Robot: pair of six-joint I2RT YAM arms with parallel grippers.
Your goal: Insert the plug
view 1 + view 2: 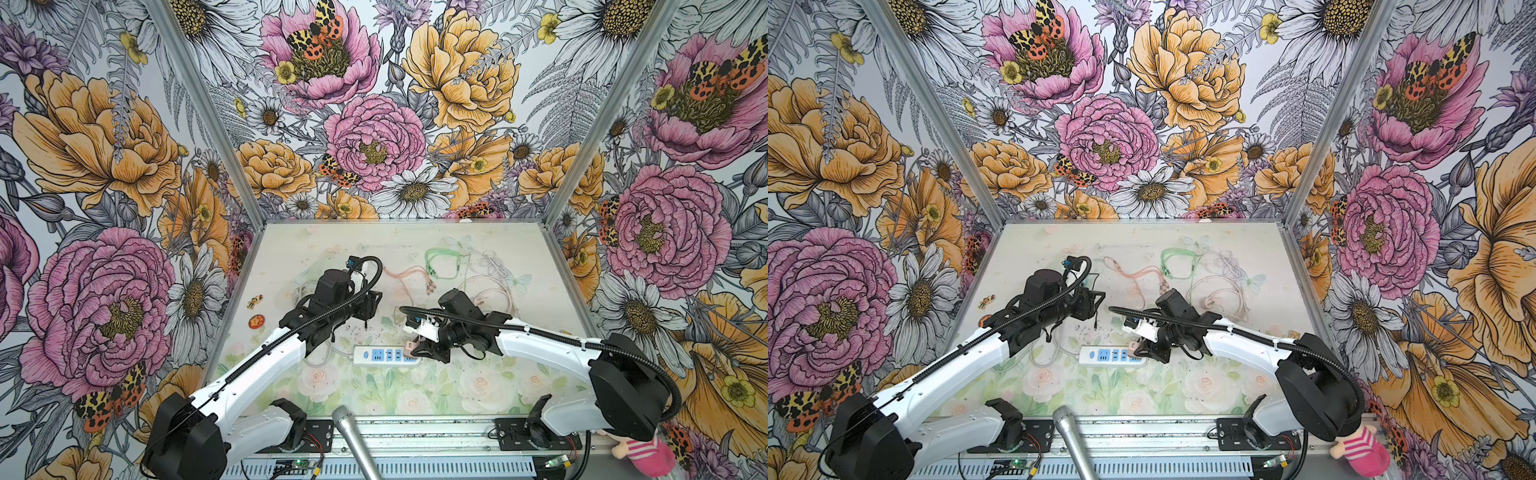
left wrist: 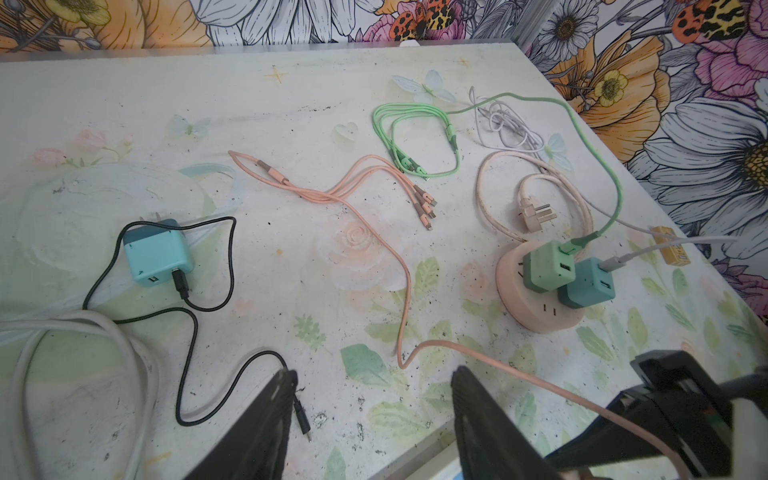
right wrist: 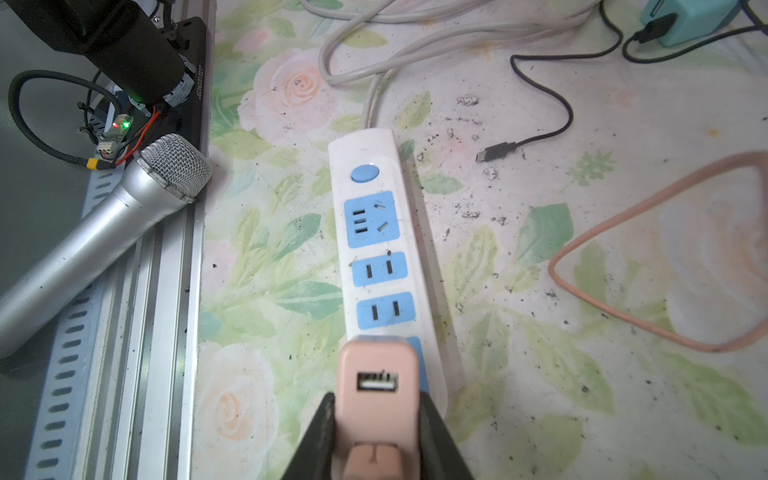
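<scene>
The pink plug is already over the last blue socket (image 1: 410, 359) (image 3: 422, 365), so I will push my right gripper down toward the power strip's end and let go of the plug there.
My right gripper (image 3: 376, 400) is shut on the pink plug (image 3: 376, 374), a small USB charger block with a pink cable (image 3: 623, 316) coming out of it. The plug stands over the last blue socket at the right end of the white power strip (image 3: 365, 145); its prongs are hidden. Both top views show the plug (image 1: 411, 345) (image 1: 1133, 345) at that end of the strip (image 1: 358, 359) (image 1: 1086, 358). My left gripper (image 2: 374, 374) hangs open above the table, behind the strip, with nothing between its fingers.
A teal charger (image 2: 158, 253) with a black cable lies near the left gripper. A round pink socket hub (image 2: 536, 316) carries two green chargers. Loose pink, green and white cables lie behind. A silver microphone (image 3: 124, 208) rests on the front rail.
</scene>
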